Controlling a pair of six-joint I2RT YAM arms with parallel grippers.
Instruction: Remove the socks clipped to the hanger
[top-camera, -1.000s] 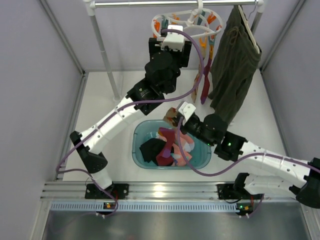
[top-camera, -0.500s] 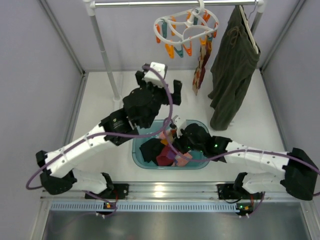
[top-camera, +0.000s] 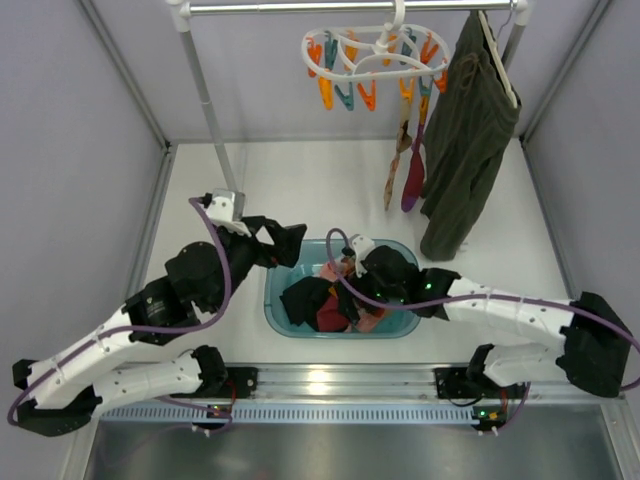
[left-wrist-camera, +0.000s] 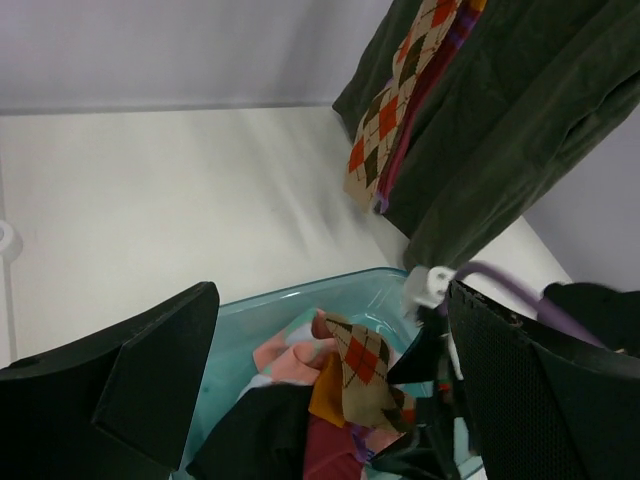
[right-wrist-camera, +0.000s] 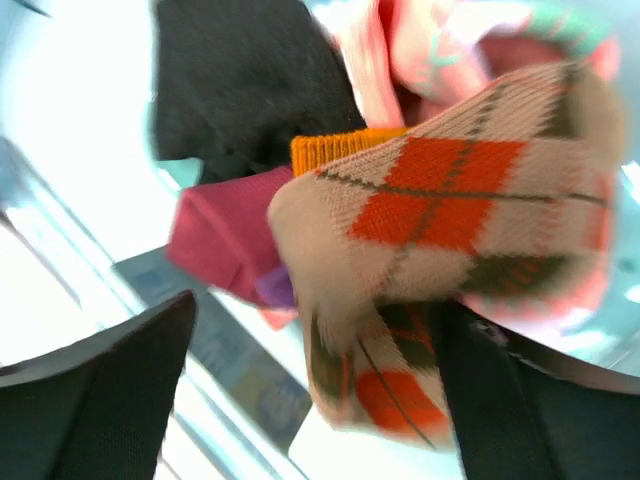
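Observation:
My right gripper rises out of the basin (top-camera: 272, 300) next. It then moves outward to the lower end of the hanging argyle sock (top-camera: 390, 188), since the sock still hangs from its clip.
The white hanger (top-camera: 375, 48) with orange and teal clips hangs from the rail. One argyle sock (top-camera: 397, 165) and a purple-red one (top-camera: 413, 182) still dangle from it; the argyle one (left-wrist-camera: 385, 130) also shows in the left wrist view. My left gripper (top-camera: 288, 243) stands open and empty at the left rim of the teal basin (top-camera: 272, 300). My right gripper (right-wrist-camera: 315, 400) is down in the basin, jaws wide apart, and a blurred argyle sock (right-wrist-camera: 440, 210) sits loose between them on top of black (right-wrist-camera: 250, 80), maroon (right-wrist-camera: 235, 235) and pink socks.
A dark olive garment (top-camera: 465, 130) on a plain hanger hangs right beside the clipped socks. The rail's left post (top-camera: 205, 100) stands on the white table behind my left arm. Grey walls close in both sides.
My left arm has swung down from the hanger to the basin's left rim. My right gripper has sunk into the basin and opened, letting go of the argyle sock.

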